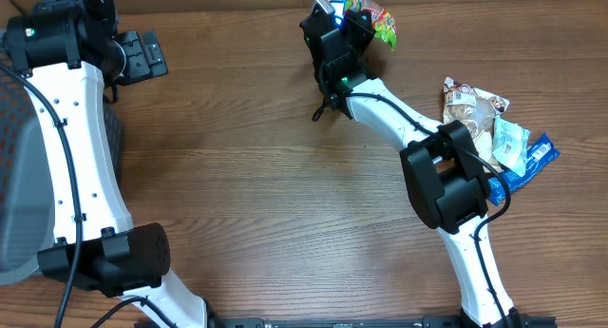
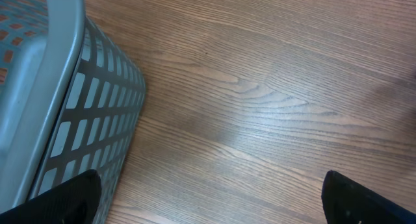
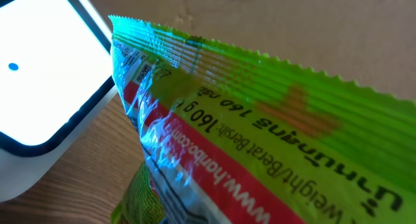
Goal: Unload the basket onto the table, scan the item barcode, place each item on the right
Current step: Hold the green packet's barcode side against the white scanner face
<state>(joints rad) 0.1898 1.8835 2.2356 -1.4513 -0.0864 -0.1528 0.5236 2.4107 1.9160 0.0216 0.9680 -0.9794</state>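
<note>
Next, my right gripper will move from the scanner over the pile of snack packets, which lies to its right in the overhead view, and release the bag among them.
The item is a green and red snack bag held at the table's far edge, and my right gripper is shut on it. The right wrist view is filled by the bag, its crimped top edge up and its printed back facing the camera; my own fingers are hidden behind it. Just left of the bag sits the white scanner with a blue dot, seen from above as a blue glow. A barcode partly shows at the bag's left edge. My left gripper is far left, open and empty, its fingertips wide apart over bare wood.
A grey slotted basket stands at the table's left edge, right beside my left gripper. A pile of snack packets with a blue packet lies at the right.
</note>
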